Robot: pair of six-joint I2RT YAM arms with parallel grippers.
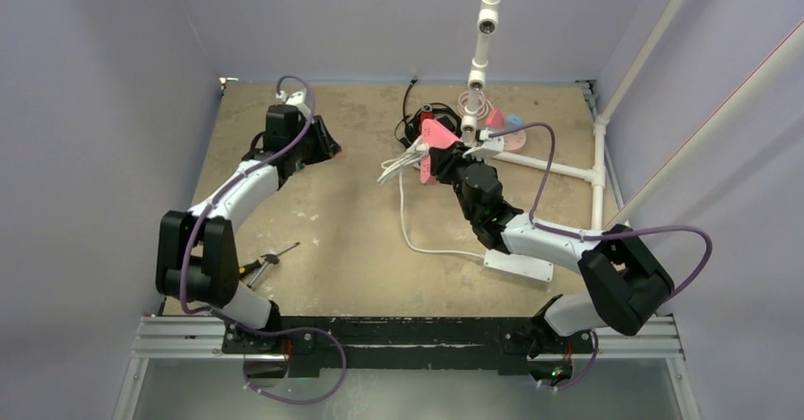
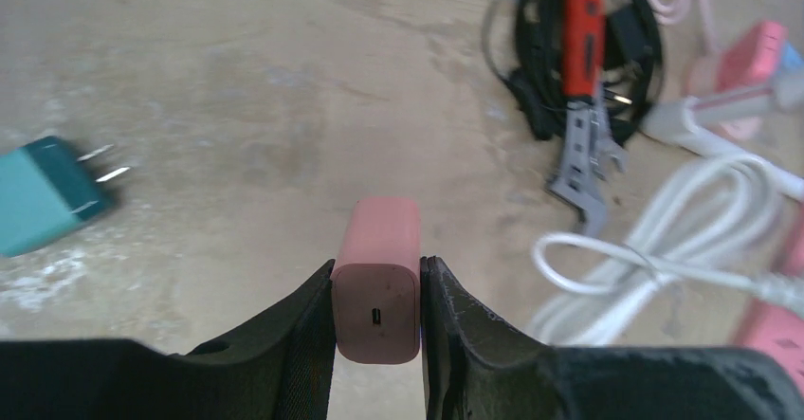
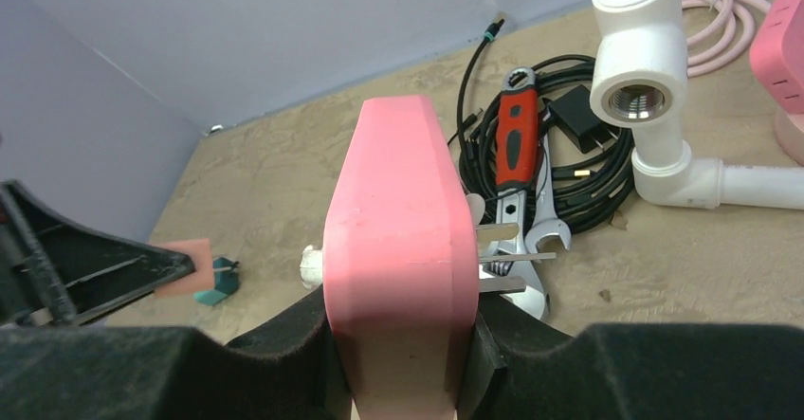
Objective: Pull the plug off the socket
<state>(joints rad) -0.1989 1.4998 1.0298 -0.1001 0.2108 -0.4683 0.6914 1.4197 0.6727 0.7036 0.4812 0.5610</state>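
Note:
I need to lower my left gripper next, to its left in the top view, onto the empty tabletop below it by the teal charger. This will free the pink charger.
The light-blue plug (image 1: pixel 515 119) sits in the pink disc socket (image 1: pixel 509 138) at the back right, beside its coiled pink cord (image 1: pixel 474 107). Both grippers are apart from them. My right gripper (image 1: pixel 434 159) is shut on a larger pink blocky adapter (image 3: pixel 403 240) with bare metal prongs, held left of the socket, whose edge (image 3: pixel 782 45) shows in the right wrist view. My left gripper (image 1: pixel 330 147) is far to the left, shut on a small pink charger block (image 2: pixel 376 287). In the left wrist view the socket (image 2: pixel 754 50) and plug (image 2: pixel 792 55) show far right.
A teal charger (image 2: pixel 43 207) lies on the table near the left gripper. A red-handled wrench (image 3: pixel 519 145) and black cables (image 3: pixel 578 183) lie behind the adapter. White PVC pipe (image 3: pixel 645 69) stands beside the socket. White cord (image 1: pixel 408 221) runs to a white strip (image 1: pixel 517 265). A screwdriver (image 1: pixel 270 262) lies front left.

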